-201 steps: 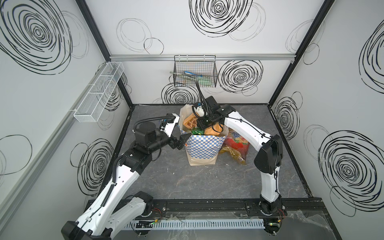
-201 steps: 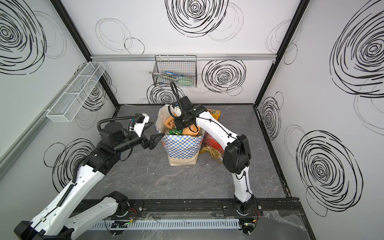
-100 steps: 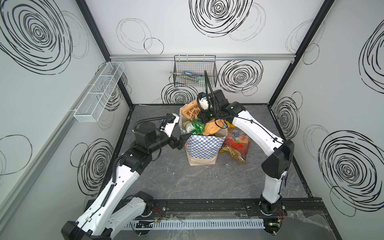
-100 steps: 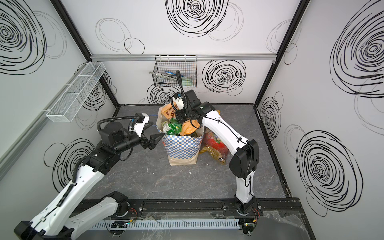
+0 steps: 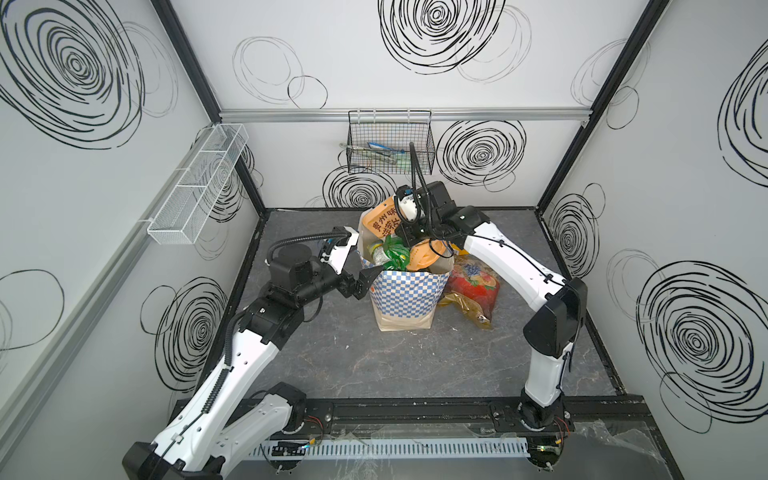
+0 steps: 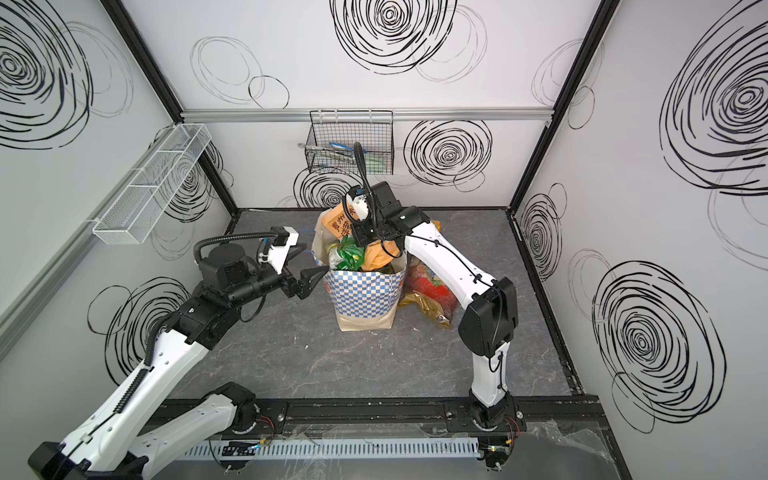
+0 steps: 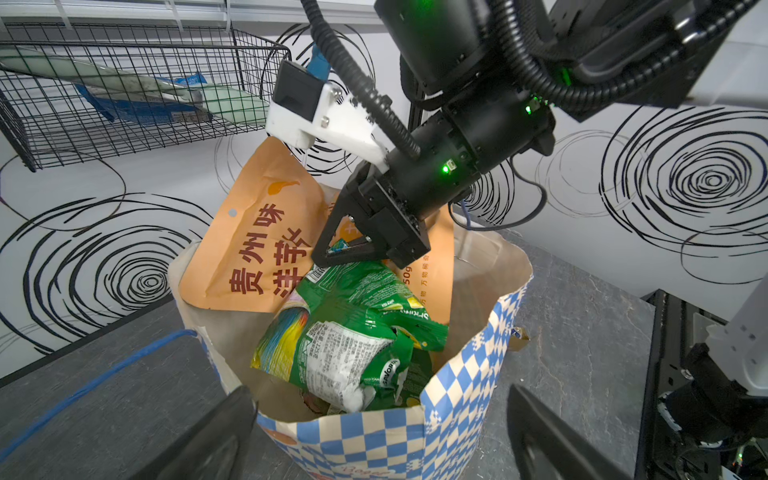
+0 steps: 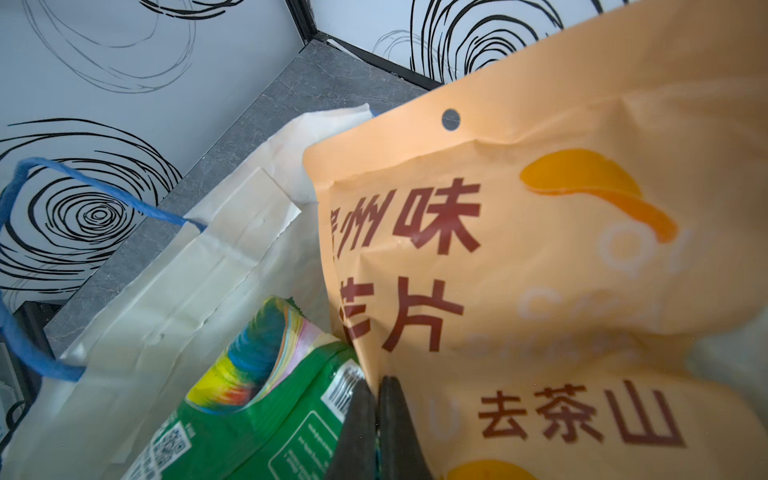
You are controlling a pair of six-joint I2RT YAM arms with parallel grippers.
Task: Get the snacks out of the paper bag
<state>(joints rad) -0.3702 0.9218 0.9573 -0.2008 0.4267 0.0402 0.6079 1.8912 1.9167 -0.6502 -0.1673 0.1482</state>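
Note:
My right gripper eases slightly toward the red fruit pouch (image 5: 473, 280) next, because the green packet lies against the orange pouch. Then it releases the green packet into the paper bag's opening.
The paper bag (image 5: 405, 299) (image 6: 365, 299) stands upright mid-floor with its checkered band toward me, and its mouth holds snacks. An orange pouch with Chinese characters (image 5: 380, 222) (image 7: 257, 241) (image 8: 519, 249) sticks up at the back. A green packet (image 5: 390, 253) (image 7: 345, 340) lies in front of it. My right gripper (image 5: 401, 241) (image 7: 320, 259) (image 8: 376, 386) hangs over the bag mouth, shut on the green packet's top edge. My left gripper (image 5: 368, 266) (image 7: 382, 415) is open at the bag's left upper rim, holding nothing. A red fruit pouch (image 5: 473, 280) and a gold bag (image 5: 469, 307) lie on the floor right of the bag.
A black wire basket (image 5: 390, 147) (image 7: 124, 95) hangs on the back wall right behind the right arm. A white mesh shelf (image 5: 199, 183) runs along the left wall. The bag's blue cord handle (image 8: 25, 340) sticks out from its left side.
The right gripper has risen from inside the bag, pulling the green packet up, and the orange pouch now stands higher. The left arm has not moved.

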